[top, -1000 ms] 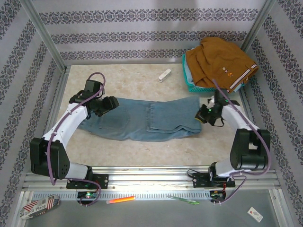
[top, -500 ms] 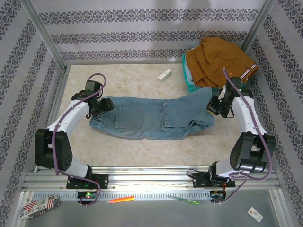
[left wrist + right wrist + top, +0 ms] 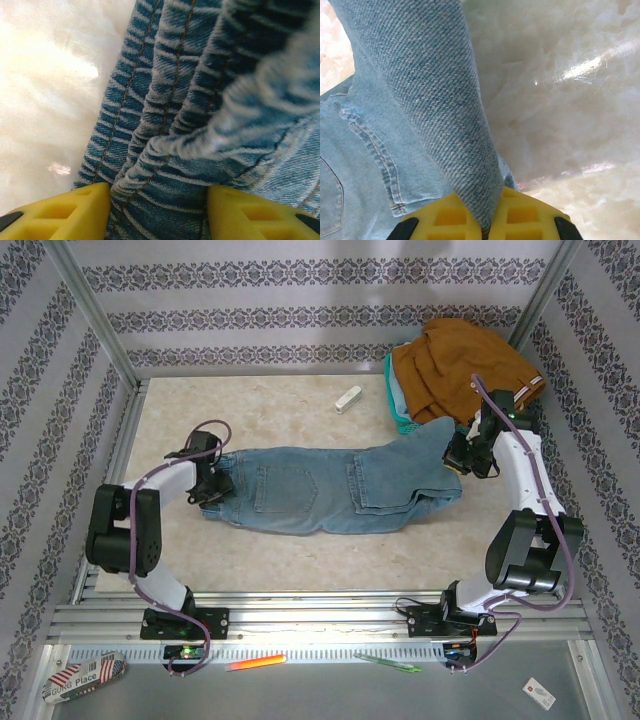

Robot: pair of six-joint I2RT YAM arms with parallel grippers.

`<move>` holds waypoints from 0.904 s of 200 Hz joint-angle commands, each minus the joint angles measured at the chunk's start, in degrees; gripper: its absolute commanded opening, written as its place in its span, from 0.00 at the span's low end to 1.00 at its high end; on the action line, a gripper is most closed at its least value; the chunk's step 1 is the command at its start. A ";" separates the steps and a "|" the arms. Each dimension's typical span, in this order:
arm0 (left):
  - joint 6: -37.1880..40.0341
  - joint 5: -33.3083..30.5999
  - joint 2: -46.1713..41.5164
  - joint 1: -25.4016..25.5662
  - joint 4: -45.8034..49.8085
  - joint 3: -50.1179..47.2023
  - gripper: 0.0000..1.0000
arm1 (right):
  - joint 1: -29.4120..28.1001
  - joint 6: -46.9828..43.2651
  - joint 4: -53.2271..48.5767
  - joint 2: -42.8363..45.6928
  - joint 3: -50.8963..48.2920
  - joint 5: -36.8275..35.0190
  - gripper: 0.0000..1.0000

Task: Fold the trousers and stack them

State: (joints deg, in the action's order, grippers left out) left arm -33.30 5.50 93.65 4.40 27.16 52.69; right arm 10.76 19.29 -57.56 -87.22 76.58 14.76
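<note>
The trousers [image 3: 320,490] lie with the legs folded back once. My right gripper needs to move across onto the waistband [image 3: 231,476] at the opposite end from it next and let go of the folded end.
The trousers [image 3: 320,490] are light blue jeans lying crosswise on the table, with the waistband at the left and the leg ends at the right. My left gripper [image 3: 212,488] is at the waistband. In the left wrist view its yellow fingers [image 3: 65,212] press on both sides of the gathered denim [image 3: 200,100], so the left gripper [image 3: 157,210] is shut on it. My right gripper [image 3: 458,458] holds a leg end lifted off the table by the basket. In the right wrist view this gripper [image 3: 492,220] pinches a taut strip of denim [image 3: 420,90].
A teal basket [image 3: 400,422] at the back right holds a brown garment [image 3: 460,365] that spills over its rim, close to my right arm. A small white object [image 3: 348,398] lies behind the trousers. Metal frame posts and patterned walls enclose the table.
The right gripper has carried the leg end right and farther back, and the trousers slid right. The left gripper has come down onto the waistband, and its jaws have narrowed onto it.
</note>
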 commanded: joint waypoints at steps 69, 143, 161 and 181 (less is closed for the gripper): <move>-14.88 3.23 -18.03 18.05 2.93 -14.65 0.56 | -14.49 -0.90 -9.95 -0.11 17.53 -5.22 0.00; -14.16 -1.94 -27.56 14.70 10.26 -14.80 0.53 | -43.39 11.15 -12.73 -5.89 30.20 -10.11 0.00; -15.01 -1.77 -31.25 13.53 8.32 -17.77 0.44 | -47.54 14.92 -11.01 -8.93 31.35 -10.19 0.00; -14.48 4.17 -30.49 12.68 2.04 -21.44 0.30 | -51.31 19.18 -7.85 -11.86 33.15 -10.14 0.00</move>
State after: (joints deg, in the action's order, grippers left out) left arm -47.31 5.76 62.92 18.24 32.71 34.68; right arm -37.50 31.27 -69.28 -96.09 106.54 6.24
